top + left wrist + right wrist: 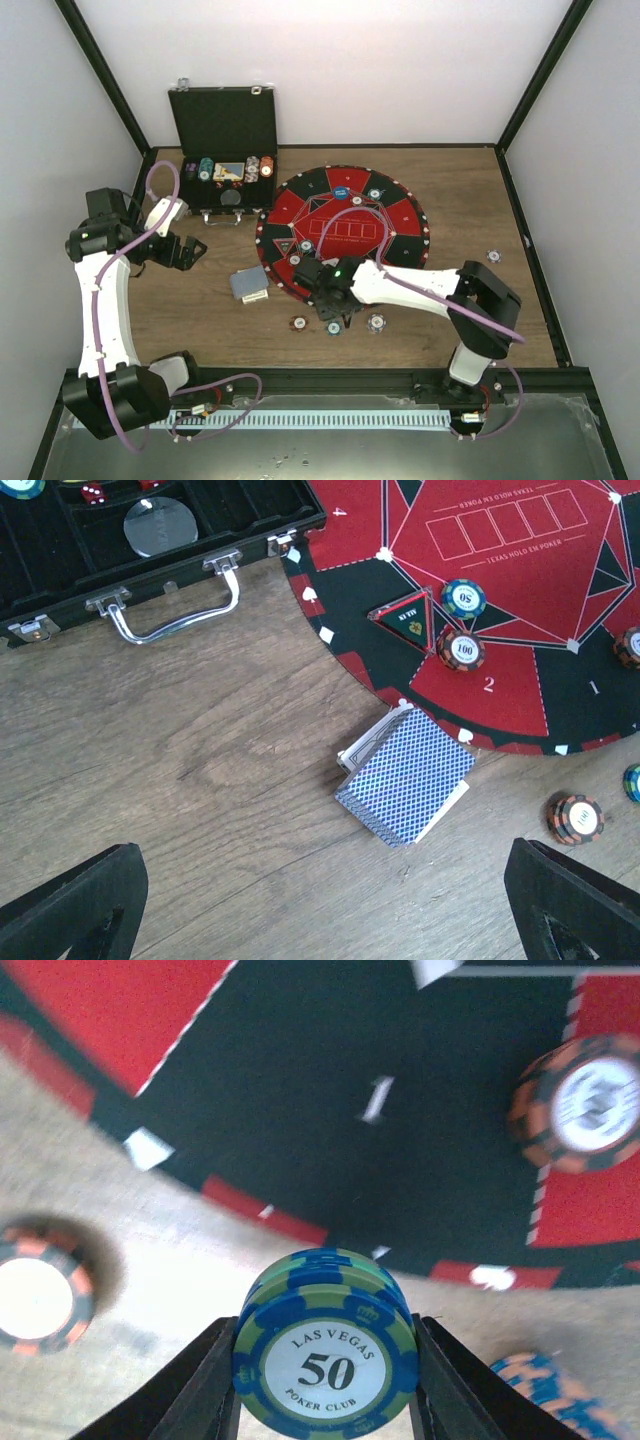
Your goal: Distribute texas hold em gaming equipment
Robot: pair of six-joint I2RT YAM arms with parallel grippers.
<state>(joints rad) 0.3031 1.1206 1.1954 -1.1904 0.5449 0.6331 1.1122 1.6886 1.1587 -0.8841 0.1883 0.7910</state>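
The brown-red chip lacks a teal partner, so next my right gripper needs to move outward past that chip and down onto the mat by its inner side.
My right gripper [325, 1372] is shut on a short stack of teal 50 chips [325, 1360], both black fingers pressing its striped edge, over the wood just off the mat's near rim. In the top view this gripper [333, 318] is between a brown-red chip [298, 323] and a white chip [376, 322]. The blue-backed deck of cards [410, 775] lies on the wood by the mat. My left gripper [325, 900] hovers open near it, holding nothing. A teal 50 chip [463, 598] and a brown-red 100 chip [462, 648] sit on the mat.
The big round red-and-black mat [400, 215] fills the table's middle, with a blue button [341, 190] at its far side. The open black case [225, 120] stands at the back left, its handle [175, 610] towards me. A lone chip [494, 256] lies at the right.
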